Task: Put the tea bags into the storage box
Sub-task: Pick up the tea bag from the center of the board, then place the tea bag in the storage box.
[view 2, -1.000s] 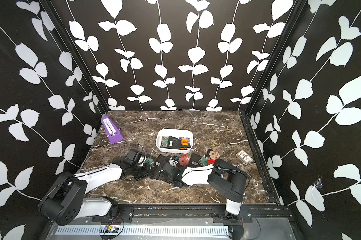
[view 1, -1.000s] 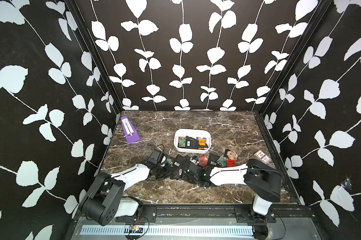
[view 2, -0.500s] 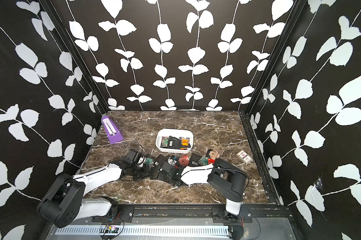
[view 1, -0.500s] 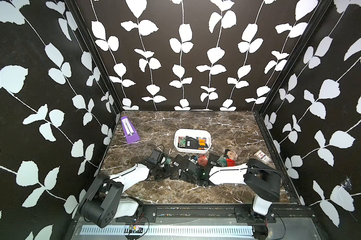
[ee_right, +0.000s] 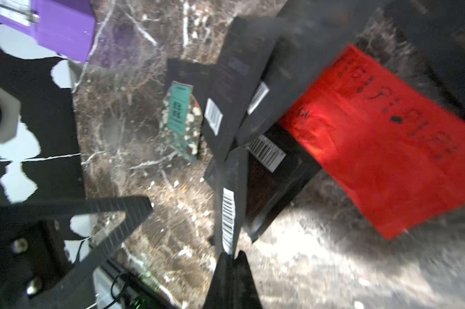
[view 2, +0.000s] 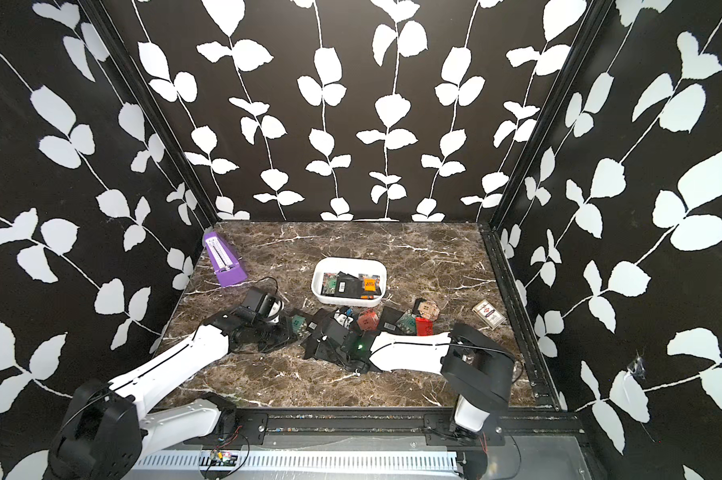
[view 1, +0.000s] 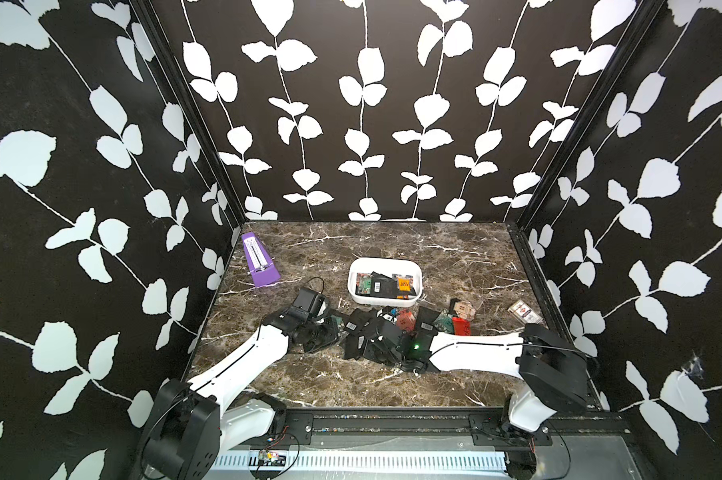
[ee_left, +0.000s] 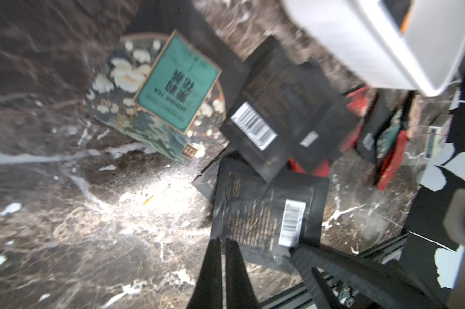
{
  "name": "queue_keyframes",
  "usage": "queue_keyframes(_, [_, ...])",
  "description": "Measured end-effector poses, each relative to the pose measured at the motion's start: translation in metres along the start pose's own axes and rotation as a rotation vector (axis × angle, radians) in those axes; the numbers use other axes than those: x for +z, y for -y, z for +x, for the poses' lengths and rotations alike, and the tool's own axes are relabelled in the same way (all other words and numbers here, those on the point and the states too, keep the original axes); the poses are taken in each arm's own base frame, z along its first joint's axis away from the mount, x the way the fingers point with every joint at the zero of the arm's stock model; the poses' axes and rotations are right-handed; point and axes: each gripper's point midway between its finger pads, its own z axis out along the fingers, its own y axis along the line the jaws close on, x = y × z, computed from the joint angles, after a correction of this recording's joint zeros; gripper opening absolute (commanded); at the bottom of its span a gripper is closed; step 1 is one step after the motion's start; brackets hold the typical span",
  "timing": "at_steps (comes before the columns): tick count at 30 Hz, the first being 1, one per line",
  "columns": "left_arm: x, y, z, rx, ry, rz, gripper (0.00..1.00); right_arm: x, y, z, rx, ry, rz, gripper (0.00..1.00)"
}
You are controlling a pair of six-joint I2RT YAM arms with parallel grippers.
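Note:
The barcode bag should go where other tea bags lie. My right gripper should rise from the heap and swing outward over the white storage box (view 1: 384,264) to let it go there.
The white storage box (view 1: 384,264) (view 2: 349,261) stands mid-table with several tea bags (view 1: 378,284) in it. More tea bags lie in a heap in front of it, mostly black, with a salmon one (view 1: 405,320) and a red one (view 1: 461,326). My right gripper (ee_right: 232,255) (view 1: 363,345) is shut on a black barcode tea bag (ee_right: 227,208) (ee_left: 266,214), which it holds edge-on. My left gripper (ee_left: 223,240) (view 1: 338,332) is shut, its tips at that bag's corner; I see nothing between them. A green jasmine tea bag (ee_left: 172,85) lies beyond it.
A purple metronome (view 1: 259,262) stands at the back left by the wall. A white-and-red card pack (view 1: 525,311) lies near the right edge. Both arms reach low over the table and meet at the heap. Black leaf-patterned walls close three sides.
My right gripper's jaws have closed on the black tea bag. Both arms have risen a little.

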Motion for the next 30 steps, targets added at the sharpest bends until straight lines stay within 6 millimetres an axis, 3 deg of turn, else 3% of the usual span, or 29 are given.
queue_keyframes(5, [-0.016, 0.006, -0.004, 0.012, 0.038, 0.006, 0.05, -0.031, -0.015, -0.008, 0.002, 0.024, -0.049, 0.00])
queue_keyframes(13, [-0.022, 0.007, -0.007, 0.006, 0.065, 0.012, 0.24, -0.095, -0.021, -0.031, -0.051, 0.120, -0.077, 0.00])
queue_keyframes(16, [-0.022, 0.010, -0.009, -0.002, 0.077, 0.027, 0.26, -0.121, -0.016, -0.050, -0.084, 0.184, -0.043, 0.00])
queue_keyframes(20, [-0.020, 0.012, -0.012, -0.010, 0.089, 0.046, 0.35, -0.143, -0.017, -0.099, -0.068, 0.279, -0.020, 0.00])
queue_keyframes(25, [-0.019, 0.012, -0.011, -0.019, 0.097, 0.052, 0.45, -0.140, -0.006, -0.160, -0.013, 0.352, 0.025, 0.00])
queue_keyframes(30, [-0.018, 0.010, -0.010, -0.019, 0.097, 0.053, 0.47, -0.103, 0.001, -0.200, 0.009, 0.326, 0.068, 0.00])
